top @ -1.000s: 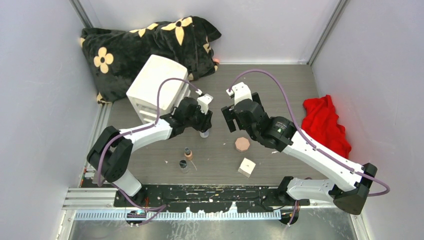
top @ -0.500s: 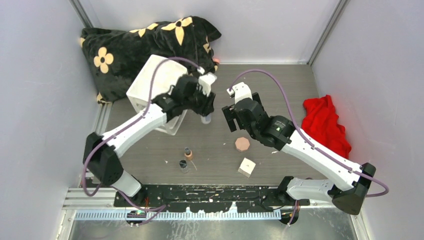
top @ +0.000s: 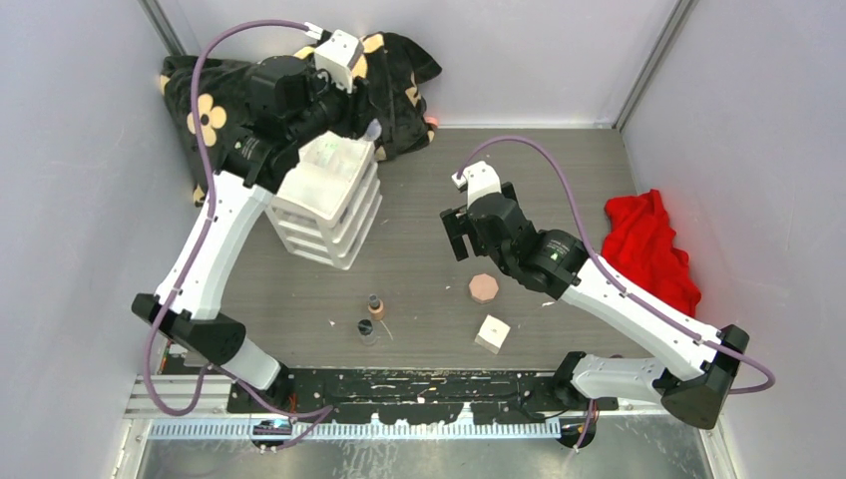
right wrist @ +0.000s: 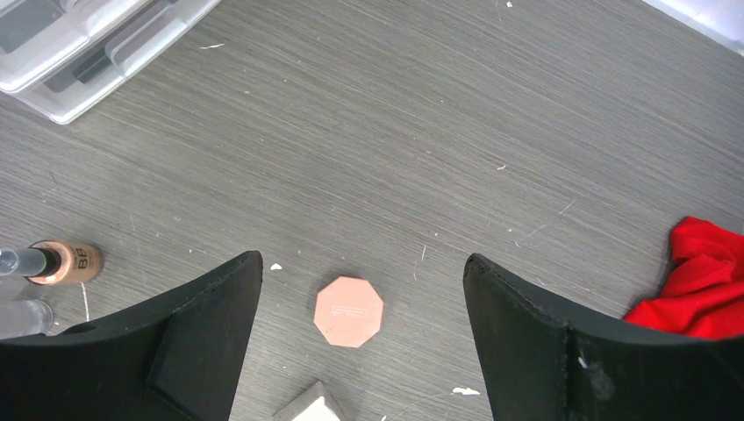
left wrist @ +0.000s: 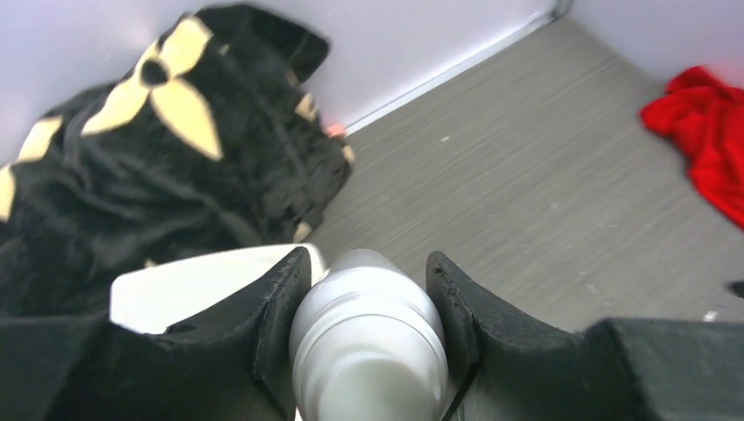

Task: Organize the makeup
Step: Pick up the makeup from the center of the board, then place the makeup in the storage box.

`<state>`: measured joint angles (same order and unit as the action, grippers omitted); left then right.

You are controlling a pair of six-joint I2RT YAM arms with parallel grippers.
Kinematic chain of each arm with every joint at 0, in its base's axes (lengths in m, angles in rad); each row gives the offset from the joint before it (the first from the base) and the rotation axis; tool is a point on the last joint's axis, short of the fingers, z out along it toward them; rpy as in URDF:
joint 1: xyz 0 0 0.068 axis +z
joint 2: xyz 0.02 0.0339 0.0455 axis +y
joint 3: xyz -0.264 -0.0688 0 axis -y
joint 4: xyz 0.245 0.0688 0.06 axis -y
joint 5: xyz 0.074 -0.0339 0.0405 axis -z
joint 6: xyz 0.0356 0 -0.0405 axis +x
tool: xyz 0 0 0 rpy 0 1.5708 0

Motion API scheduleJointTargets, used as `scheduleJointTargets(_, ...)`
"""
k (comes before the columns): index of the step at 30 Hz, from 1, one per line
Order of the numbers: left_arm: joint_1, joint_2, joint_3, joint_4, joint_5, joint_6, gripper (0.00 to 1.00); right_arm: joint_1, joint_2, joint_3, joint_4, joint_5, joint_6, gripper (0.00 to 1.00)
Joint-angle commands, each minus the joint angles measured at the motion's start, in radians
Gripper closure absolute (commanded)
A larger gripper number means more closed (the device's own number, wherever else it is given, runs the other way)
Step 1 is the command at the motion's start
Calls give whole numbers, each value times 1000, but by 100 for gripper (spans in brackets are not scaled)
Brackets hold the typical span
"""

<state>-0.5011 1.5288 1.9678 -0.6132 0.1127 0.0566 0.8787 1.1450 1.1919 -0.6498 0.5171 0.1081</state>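
The bottle in my left gripper hangs past the box top's edge. I should next move my left gripper left in the top view and down to release the bottle over the box top's far end (top: pixel 308 153) (left wrist: pixel 175 300).
My left gripper (top: pixel 365 134) is shut on the white bottle (left wrist: pixel 368 351) and holds it raised over the back edge of the drawer box top. My right gripper (top: pixel 457 236) is open and empty. In the right wrist view it (right wrist: pixel 361 260) hovers above the pink-brown octagonal compact (right wrist: pixel 348 311), which lies flat on the table (top: pixel 484 287). The white cube (top: pixel 492 333) sits just in front of the compact. The tan dark-capped bottle (top: pixel 375 305) and the small clear jar (top: pixel 367 331) stand together left of them. The thin sticks are not clearly visible.
The large white stacked-drawer box (top: pixel 329 200) stands at the back left. A black cushion with tan flowers (top: pixel 259 90) lies behind it against the wall. A red cloth (top: pixel 648 244) lies at the right. Grey walls close three sides.
My left arm has lifted the white bottle off the table middle and carried it up and back-left to above the drawer box. The right arm has not moved.
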Motion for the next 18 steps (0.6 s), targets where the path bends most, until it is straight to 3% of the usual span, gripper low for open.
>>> scheduleJointTargets(1,94,44,25,37,-7,16,100,-7,-36,8,41,12,-2,11)
scheduleJointTargets(8,201,74,64,111,-26,13,100,-11,-42,4,26,17,11,11)
scheduleJointTargets(18,307,94,7,174,-94,4,100,-16,-27,-2,22,16,11,11)
